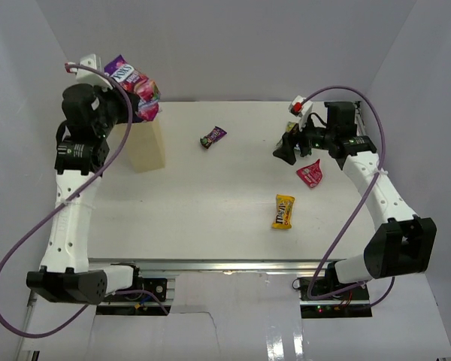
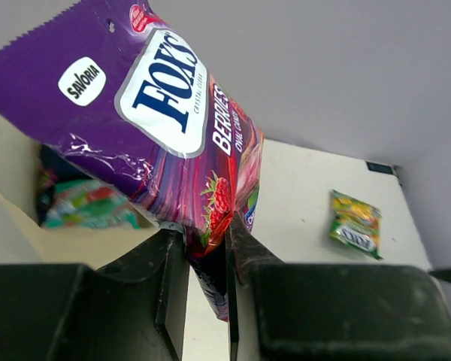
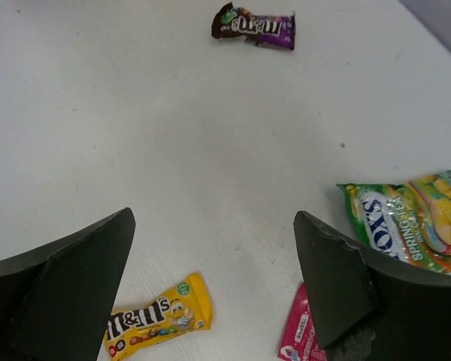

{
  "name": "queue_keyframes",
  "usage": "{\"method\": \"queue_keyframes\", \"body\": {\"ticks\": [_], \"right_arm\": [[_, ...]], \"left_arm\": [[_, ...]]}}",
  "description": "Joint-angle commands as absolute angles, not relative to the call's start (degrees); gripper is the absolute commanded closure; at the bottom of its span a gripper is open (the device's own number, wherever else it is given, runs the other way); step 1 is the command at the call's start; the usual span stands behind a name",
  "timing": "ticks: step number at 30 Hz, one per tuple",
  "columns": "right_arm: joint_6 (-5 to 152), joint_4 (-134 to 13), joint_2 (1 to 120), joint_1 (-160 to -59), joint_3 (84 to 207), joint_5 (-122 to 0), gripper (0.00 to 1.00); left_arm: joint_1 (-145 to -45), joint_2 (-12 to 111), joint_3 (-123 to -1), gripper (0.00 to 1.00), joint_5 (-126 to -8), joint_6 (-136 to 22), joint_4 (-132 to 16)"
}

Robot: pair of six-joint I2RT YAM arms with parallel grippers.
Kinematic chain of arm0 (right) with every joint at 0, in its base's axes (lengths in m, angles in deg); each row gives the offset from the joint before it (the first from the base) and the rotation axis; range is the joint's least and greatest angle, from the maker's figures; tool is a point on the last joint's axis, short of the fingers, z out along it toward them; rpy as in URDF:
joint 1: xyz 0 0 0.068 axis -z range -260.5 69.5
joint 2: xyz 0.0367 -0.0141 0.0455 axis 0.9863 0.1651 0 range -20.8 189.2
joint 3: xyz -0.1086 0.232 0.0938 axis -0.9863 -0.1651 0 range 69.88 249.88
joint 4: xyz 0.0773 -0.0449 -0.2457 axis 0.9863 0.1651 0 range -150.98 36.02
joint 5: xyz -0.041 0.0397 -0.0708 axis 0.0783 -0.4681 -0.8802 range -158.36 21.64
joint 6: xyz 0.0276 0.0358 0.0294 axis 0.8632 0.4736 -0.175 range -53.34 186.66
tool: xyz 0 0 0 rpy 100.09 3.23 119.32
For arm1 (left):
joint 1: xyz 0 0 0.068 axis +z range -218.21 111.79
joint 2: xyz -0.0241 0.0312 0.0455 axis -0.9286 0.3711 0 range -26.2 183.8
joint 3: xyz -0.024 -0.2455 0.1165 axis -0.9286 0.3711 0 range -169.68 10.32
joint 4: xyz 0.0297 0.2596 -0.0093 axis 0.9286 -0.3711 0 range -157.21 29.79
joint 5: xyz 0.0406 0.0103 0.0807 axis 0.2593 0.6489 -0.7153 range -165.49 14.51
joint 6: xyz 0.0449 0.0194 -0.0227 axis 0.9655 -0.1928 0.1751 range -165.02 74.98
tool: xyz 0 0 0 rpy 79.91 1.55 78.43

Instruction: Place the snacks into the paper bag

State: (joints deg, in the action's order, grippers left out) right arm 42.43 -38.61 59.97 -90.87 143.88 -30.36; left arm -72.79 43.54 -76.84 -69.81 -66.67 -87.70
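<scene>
The left gripper moves its fingers outward next, tips them down and releases the purple-pink packet inside the bag's open top [image 2: 92,197], which lies outward and below it.
My left gripper [image 2: 208,244] is shut on the lower end of a purple-pink snack packet [image 2: 158,120] and holds it up over the open top of the paper bag [image 1: 146,150]. Inside the bag [image 2: 83,244] lies a teal packet [image 2: 90,207]. Over the table's far right, my right gripper [image 3: 214,278] stands open and empty. A green-yellow packet [image 3: 410,226] lies just past one of its fingers. A red-pink packet [image 3: 301,335] lies by the same finger, and a yellow one [image 3: 156,323] lies nearer. The dark purple packet [image 3: 254,25] lies farther off.
The paper bag stands upright at the far left of the white table [image 1: 225,218]. The dark purple packet [image 1: 213,137] lies mid-table towards the back. On the right half lie the red-pink [image 1: 310,174] and yellow [image 1: 284,210] packets. White walls close in the back and both sides.
</scene>
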Motion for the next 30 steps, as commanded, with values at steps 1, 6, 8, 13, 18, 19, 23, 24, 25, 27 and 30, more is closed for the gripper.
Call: {"method": "queue_keyframes", "body": {"ticks": [1,6,8,13,18,19,23,24,25,27,30], "right_arm": [[40.38,-37.87,60.41,-90.61,140.38,-27.14,0.08],[40.12,-37.52,59.97,-89.99,139.14,-27.49,0.08],[40.12,-37.43,59.88,-89.47,139.05,-27.58,0.08],[39.68,-37.34,59.62,-88.41,138.18,-27.23,0.08],[39.68,-37.43,60.05,-87.18,137.91,-26.53,0.08],[39.68,-37.43,60.05,-86.92,138.0,-26.44,0.08],[39.24,-37.25,59.97,-85.86,137.65,-26.53,0.08],[39.15,-37.34,59.97,-85.6,137.47,-26.53,0.08],[39.06,-37.25,59.97,-85.33,137.38,-26.44,0.08],[39.06,-37.25,60.4,-84.63,137.21,-26.18,0.08],[39.24,-37.25,61.19,-84.1,137.73,-26.7,0.08]], "left_arm": [[-71.03,48.06,-87.91,0.94,-74.34,-58.74,-95.36],[-69.18,55.79,-95.15,0.93,-79.43,-52.25,-95.89],[-69.01,57.64,-96.64,0.93,-81.54,-51.01,-95.81],[-68.65,61.51,-97.79,0.93,-81.91,-47.76,-94.14],[-68.57,65.99,-96.92,0.93,-78.21,-47.84,-92.82],[-68.48,66.52,-96.48,0.93,-78.04,-47.84,-92.56],[-68.3,68.02,-95.07,0.92,-75.93,-49.06,-91.76],[-68.3,68.2,-94.46,0.92,-75.84,-49.24,-91.76],[-68.3,68.2,-94.02,0.88,-75.75,-49.5,-91.85],[-68.3,68.02,-93.14,0.64,-76.71,-50.65,-91.76],[-66.38,66.88,-92.34,0.13,-80.4,-52.49,-91.85]]}}
